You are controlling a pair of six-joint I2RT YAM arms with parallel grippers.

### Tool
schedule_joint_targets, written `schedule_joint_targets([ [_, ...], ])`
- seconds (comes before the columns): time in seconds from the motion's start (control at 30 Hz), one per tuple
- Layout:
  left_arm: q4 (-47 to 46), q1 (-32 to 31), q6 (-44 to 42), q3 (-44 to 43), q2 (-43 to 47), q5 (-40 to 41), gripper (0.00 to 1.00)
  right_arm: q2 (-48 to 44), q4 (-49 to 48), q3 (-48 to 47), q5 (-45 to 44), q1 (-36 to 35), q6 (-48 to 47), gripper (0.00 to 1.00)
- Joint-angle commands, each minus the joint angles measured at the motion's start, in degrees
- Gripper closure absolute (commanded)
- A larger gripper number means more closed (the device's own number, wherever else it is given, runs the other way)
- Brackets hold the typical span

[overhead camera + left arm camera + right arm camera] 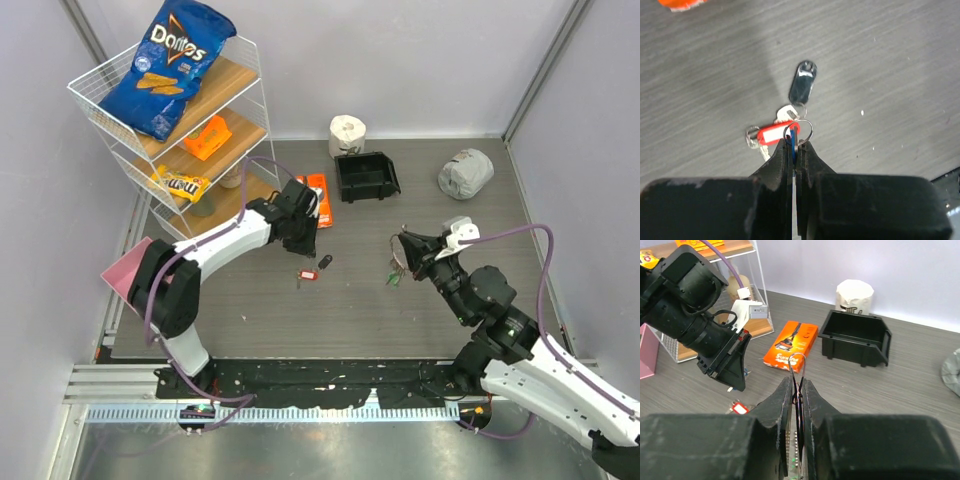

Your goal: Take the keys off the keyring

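Observation:
My left gripper shifts outward a little toward the orange packet next and releases the blue-tagged key (792,141) above the tabletop, since it is already off the keyring.
My right gripper (403,246) is shut on the thin silver keyring (797,365), held above the table. A green-tagged key (392,278) hangs under it. My left gripper (303,242) is shut on a blue-tagged key (792,141) with a small split ring (798,132) poking out past the tips. Below it on the table lie a red-tagged key (772,134) and a black-tagged key (803,88). The red tag (738,408) also shows in the right wrist view, beneath the left gripper (735,377).
An orange packet (318,200) lies behind the left gripper. A black bin (366,176), a paper roll (347,133) and a grey crumpled lump (465,173) sit at the back. A wire shelf (170,110) with snacks stands back left; a pink block (128,268) lies left.

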State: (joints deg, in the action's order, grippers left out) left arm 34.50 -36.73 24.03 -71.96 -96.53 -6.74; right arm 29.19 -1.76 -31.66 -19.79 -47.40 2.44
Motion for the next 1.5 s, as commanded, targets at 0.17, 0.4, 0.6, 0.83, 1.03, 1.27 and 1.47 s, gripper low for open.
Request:
schedule_joint_targets([
  [0.17,-5.6,0.1,1.5,-6.8,-6.5,1.6,1.0,-4.2,6.3,-2.5,-5.3,0.1,-1.6,0.95],
  [0.4,-4.3,0.2,0.3,-7.5,-8.1,6.2,0.94,-3.5,6.9,-3.1,-4.7,0.2,-1.2,0.95],
  [0.6,-2.7,-0.1,0.5,-7.7,-4.4,10.3,0.33,-0.8,7.2,-4.1,-2.5,0.2,0.0,0.95],
  [0.83,-8.7,-0.3,-1.7,3.5,12.0,3.1,0.24,5.2,7.1,-7.4,6.1,0.2,2.3,0.95],
  [1.03,-22.8,-0.3,-6.4,17.3,26.1,-11.2,0.21,8.9,4.8,-11.2,13.7,0.2,5.5,0.95],
  [1.27,-52.8,-0.4,-7.9,35.5,36.8,-23.6,0.0,13.9,4.7,-17.5,21.7,0.3,9.2,0.95],
  [1.47,-66.9,-0.4,-7.9,38.2,36.2,-30.1,0.09,16.2,2.6,-20.2,27.0,0.4,12.3,0.95],
])
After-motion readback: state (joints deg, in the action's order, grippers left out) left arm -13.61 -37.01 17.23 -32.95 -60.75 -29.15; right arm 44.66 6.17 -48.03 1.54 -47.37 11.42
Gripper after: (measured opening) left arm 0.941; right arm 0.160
